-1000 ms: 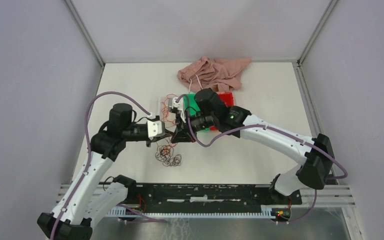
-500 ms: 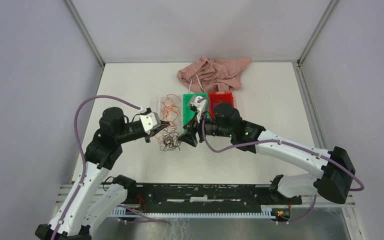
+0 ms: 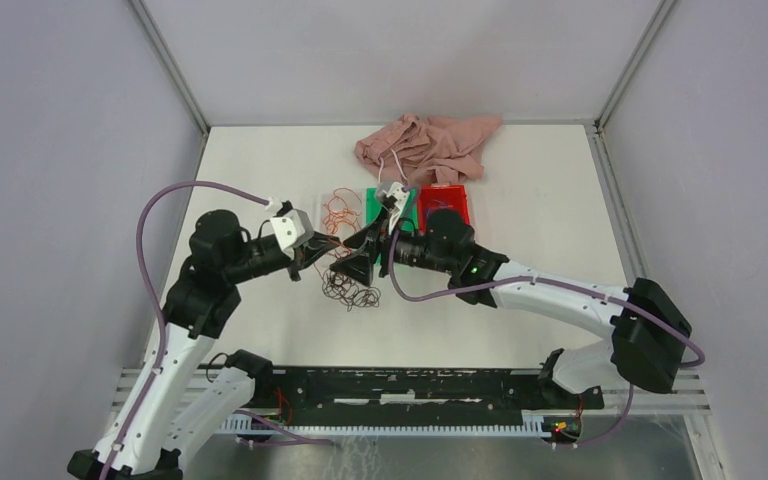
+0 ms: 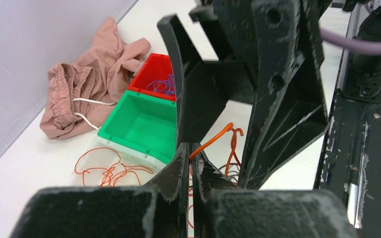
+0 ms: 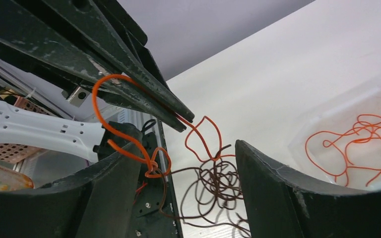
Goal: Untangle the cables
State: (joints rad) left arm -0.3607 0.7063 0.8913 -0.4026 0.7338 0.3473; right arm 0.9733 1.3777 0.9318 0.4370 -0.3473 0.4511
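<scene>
Next, my left gripper rises, then goes outward and down to release the orange cable over the clear bin [image 3: 339, 213] [image 4: 115, 171], since that lies outward and below it.
My left gripper [image 4: 191, 151] is shut on an orange cable [image 4: 218, 136], pinched at its fingertips above the table. The strand loops out and ends in a knot [image 5: 154, 166] beside one finger of my right gripper [image 5: 183, 148], which stands open around it. A dark brown tangle of cables [image 5: 218, 178] hangs from the knot and lies on the table between the right fingers. From above, the two grippers [image 3: 325, 250] [image 3: 358, 262] meet tip to tip over the tangle [image 3: 350, 290]. Blue-purple cables [image 4: 161, 85] lie in the red bin.
A clear bin [image 3: 322, 205] holding loose orange cables [image 3: 338, 210], a green bin [image 3: 378, 195] and a red bin [image 3: 457, 192] stand in a row behind the grippers. A pink cloth [image 3: 425, 145] lies at the back. The black base rail [image 3: 410, 385] runs along the near edge.
My right gripper has gone from shut to open and shifted right, then back left toward the left gripper. The left gripper rose, still pinching the orange cable.
</scene>
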